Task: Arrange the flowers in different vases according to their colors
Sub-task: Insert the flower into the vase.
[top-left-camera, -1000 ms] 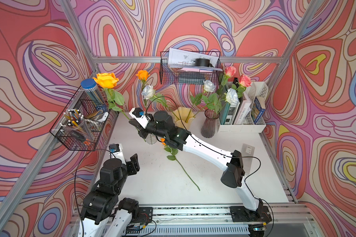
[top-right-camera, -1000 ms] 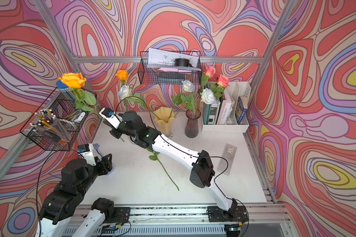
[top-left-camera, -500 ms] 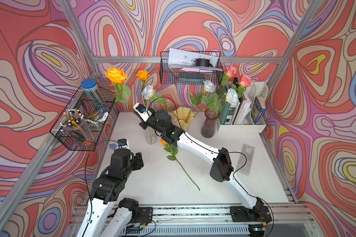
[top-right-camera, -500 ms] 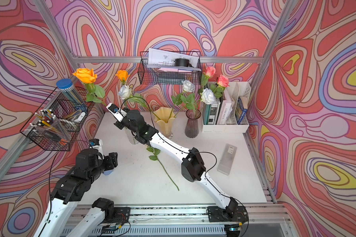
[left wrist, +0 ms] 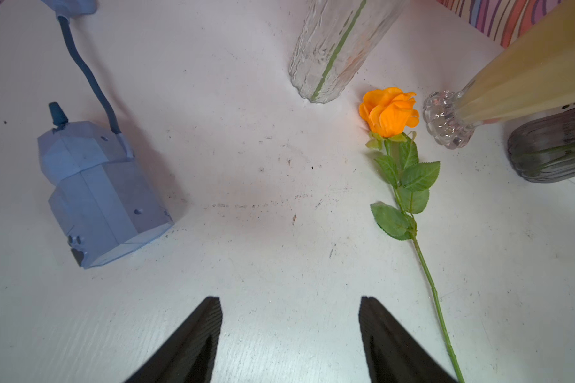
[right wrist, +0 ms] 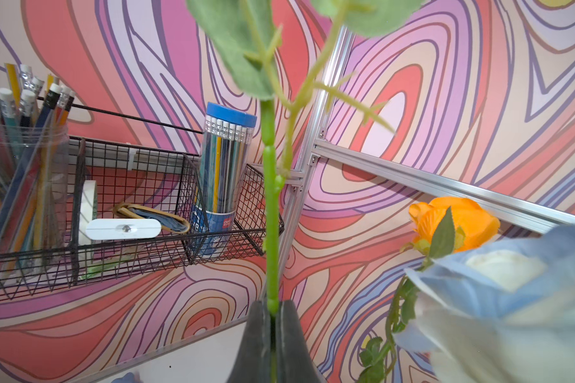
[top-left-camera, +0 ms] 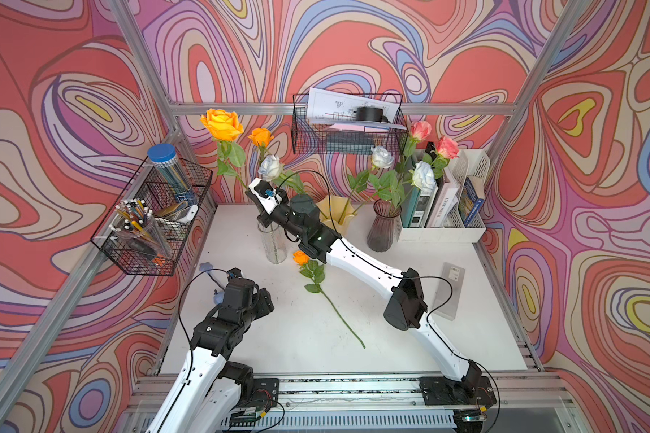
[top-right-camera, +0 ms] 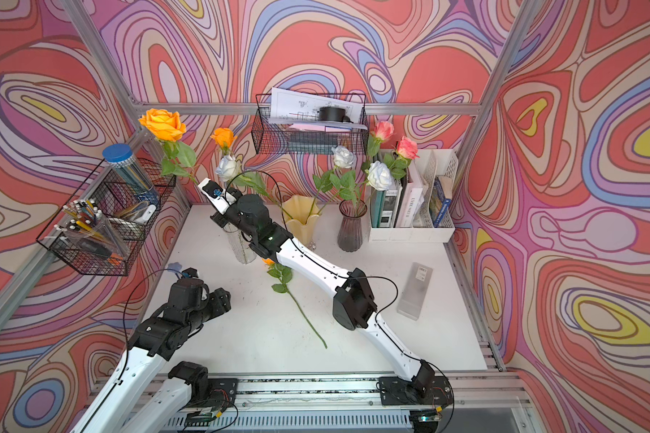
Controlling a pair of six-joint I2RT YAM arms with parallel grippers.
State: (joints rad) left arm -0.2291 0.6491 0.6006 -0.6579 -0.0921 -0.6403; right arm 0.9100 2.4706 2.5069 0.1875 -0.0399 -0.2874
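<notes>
My right gripper is about to come down next, put the green stem into the clear glass vase and let it go, because an orange rose already stands in there.
My right gripper is shut on the green stem of a large orange rose, held nearly upright just above the clear glass vase. That vase holds a small orange rose. A third orange rose lies flat on the table beside the yellow vase. One white rose leans left out of the yellow vase. Two more white roses and two pink roses rise around the purple vase. My left gripper is open over bare table, left of the lying rose.
A blue toy on a cord lies at the table's left. A wire basket of pens hangs on the left wall and another basket on the back wall. A white book organiser fills the back right corner. A clear block lies at the right.
My right gripper has carried the large orange rose rightwards over the clear vase and stood it more upright. My left arm has come down over the table, still open.
</notes>
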